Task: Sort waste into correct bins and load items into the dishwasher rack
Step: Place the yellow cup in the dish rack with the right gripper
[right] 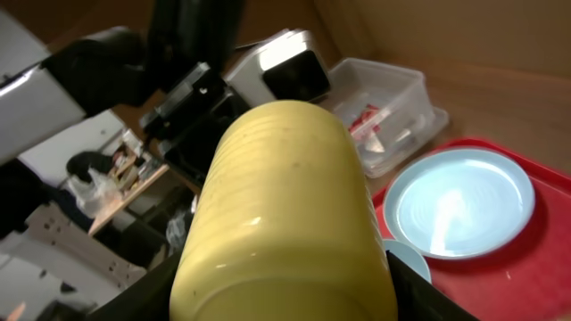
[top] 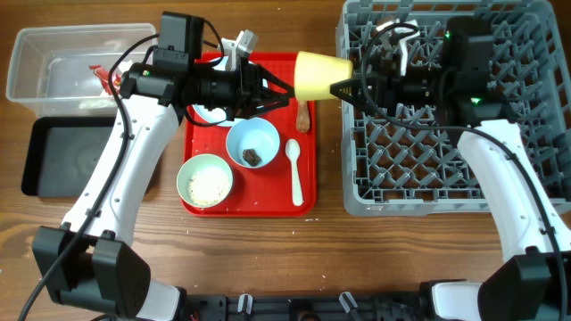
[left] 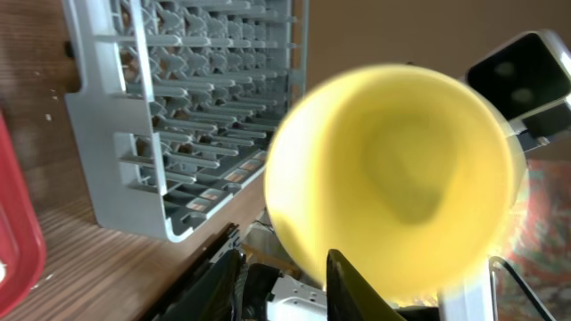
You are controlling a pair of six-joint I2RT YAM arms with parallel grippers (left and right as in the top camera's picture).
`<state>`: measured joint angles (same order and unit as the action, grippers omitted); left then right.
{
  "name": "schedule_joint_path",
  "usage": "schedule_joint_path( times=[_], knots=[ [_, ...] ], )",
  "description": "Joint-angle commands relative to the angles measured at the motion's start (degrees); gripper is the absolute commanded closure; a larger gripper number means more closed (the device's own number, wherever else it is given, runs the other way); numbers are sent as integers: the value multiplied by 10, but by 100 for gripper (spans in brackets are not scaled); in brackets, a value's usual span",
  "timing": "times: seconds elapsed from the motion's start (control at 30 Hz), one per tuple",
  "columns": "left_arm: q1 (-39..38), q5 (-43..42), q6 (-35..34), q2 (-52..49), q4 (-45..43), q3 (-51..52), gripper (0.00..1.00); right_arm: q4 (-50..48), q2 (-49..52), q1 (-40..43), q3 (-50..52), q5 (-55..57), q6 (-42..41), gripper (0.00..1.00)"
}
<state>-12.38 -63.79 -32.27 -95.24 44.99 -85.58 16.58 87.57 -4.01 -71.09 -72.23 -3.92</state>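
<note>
The robot's right gripper will next swing back, turn the sideways cup so its opening points down, and lower it among the pegs by the rack's near edge (top: pixel 415 181) to let it go, because those pegs are empty.
A yellow cup (top: pixel 323 76) hangs on its side in the air between the red tray (top: pixel 308 203) and the grey dishwasher rack (top: pixel 357 201). My right gripper (top: pixel 348 78) is shut on the cup's base end, its fingers on both sides of the cup (right: pixel 285 214). My left gripper (top: pixel 284 86) stands open at the cup's mouth; its fingers (left: pixel 343 276) are apart just below the rim (left: pixel 393 178). On the tray are a light blue plate (right: pixel 459 203), a light blue bowl (top: pixel 252 143) with a dark lump, a pale green bowl (top: pixel 205 181) with rice, a white spoon (top: pixel 295 169) and a brown food piece (top: pixel 304 116).
A clear tub (top: pixel 53 62) holding a red-and-white wrapper (top: pixel 105 78) stands at the far left, with a shallow black tray (top: pixel 62 156) in front of it. The right arm reaches out over the rack's pegs (left: pixel 178 116).
</note>
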Motion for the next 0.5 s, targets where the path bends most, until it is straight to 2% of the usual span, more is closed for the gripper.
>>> schedule_joint_path(
  times=[0.0, 0.1, 0.17, 0.23, 0.33, 0.47],
  knots=[
    [-1, 73, 5, 3, 0, 1, 70, 49, 3, 19, -8, 95, 26, 53],
    [-1, 214, 5, 3, 0, 1, 68, 139, -9, 23, -9, 239, 22, 52],
    [-1, 346, 5, 3, 2, 1, 66, 215, -31, 23, -10, 359, 8, 52],
    [-1, 449, 5, 2, 5, 1, 64, 318, -72, 23, -10, 495, -11, 52],
    [-1, 512, 5, -4, 5, 1, 63, 410, -104, 23, -10, 601, -25, 52],
    [-1, 544, 5, -5, 5, 1, 62, 508, -120, 23, -10, 689, -40, 52]
  ],
)
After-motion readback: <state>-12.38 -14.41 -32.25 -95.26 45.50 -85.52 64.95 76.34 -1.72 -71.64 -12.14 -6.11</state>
